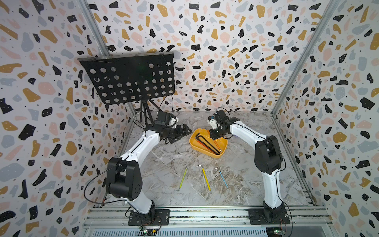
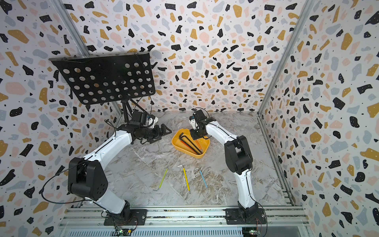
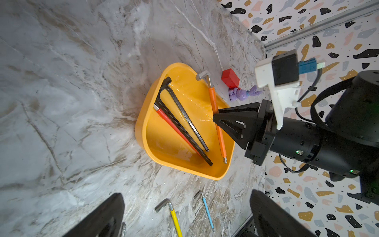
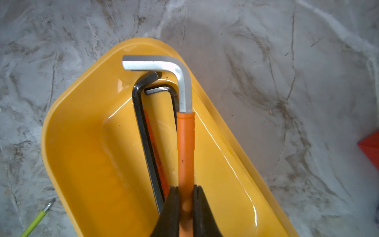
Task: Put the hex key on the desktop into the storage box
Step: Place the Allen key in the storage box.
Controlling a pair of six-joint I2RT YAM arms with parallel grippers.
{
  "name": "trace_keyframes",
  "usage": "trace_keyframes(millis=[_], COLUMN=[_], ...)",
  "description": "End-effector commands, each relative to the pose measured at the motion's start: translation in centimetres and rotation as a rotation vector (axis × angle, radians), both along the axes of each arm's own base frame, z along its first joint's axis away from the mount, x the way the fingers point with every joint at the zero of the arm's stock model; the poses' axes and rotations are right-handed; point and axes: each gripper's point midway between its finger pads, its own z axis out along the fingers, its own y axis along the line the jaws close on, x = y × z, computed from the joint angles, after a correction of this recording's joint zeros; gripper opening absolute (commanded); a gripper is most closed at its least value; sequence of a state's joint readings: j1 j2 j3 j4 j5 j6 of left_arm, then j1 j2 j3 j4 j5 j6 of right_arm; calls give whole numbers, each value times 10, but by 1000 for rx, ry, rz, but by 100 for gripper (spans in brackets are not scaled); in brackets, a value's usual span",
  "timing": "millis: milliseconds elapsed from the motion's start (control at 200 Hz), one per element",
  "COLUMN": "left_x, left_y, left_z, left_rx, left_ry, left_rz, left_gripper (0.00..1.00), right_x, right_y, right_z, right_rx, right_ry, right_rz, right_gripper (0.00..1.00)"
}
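The robot's right gripper will next go down to the storage box's bottom beside the smaller black hex key and let go of the orange sleeve of its hex key, because that bottom is bare below the gripper.
The yellow-orange storage box (image 1: 193,141) (image 2: 176,141) stands mid-desktop, holding two black hex keys (image 3: 180,123) and a red-sleeved one (image 3: 174,127). My right gripper (image 4: 185,188) (image 1: 215,134) is shut on the orange sleeve of a hex key (image 4: 185,143) (image 3: 214,102), held lengthwise over the box with its silver bent end above the far rim. Whether it touches the box floor cannot be told. Three hex keys lie on the desktop nearer the front: green (image 1: 183,178), yellow (image 1: 205,178), blue (image 1: 222,177). My left gripper (image 1: 184,131) (image 3: 186,194) hovers open left of the box, empty.
A red block (image 3: 230,78) and a purple toy (image 3: 242,94) lie beyond the box near the back wall. A black perforated music stand (image 1: 131,78) rises at the back left. Patterned walls enclose three sides; the arms' metal rail (image 1: 205,215) runs along the front.
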State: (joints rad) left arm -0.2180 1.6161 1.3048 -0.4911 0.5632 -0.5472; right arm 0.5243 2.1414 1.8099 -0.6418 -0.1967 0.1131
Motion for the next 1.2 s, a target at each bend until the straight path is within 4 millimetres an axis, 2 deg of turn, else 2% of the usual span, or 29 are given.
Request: trace_keyframes(millis=[0,441,616,1056,1196], left_x=[2,2,3,3,3], left_y=[3,4,5,6,5], left_z=[4,1,-1,-5,-4], left_rx=[-5,-3,7,12,12], left_ry=[-21,-13,-12,-7,-13], left_rz=[14,15,21,20,14], left_gripper=[100,100,100,100,100], right_x=[5,-7,-4,-10,-20], right_y=[13,6,-1,-5,-3], right_z=[21,0,0,27,58], right_rx=[39,-66,-112,-92,-15], right_ry=[-51,-23,-34,-70,-106], right_rz=[24,69,55,54,45], right_gripper=[0,0,14,32,33])
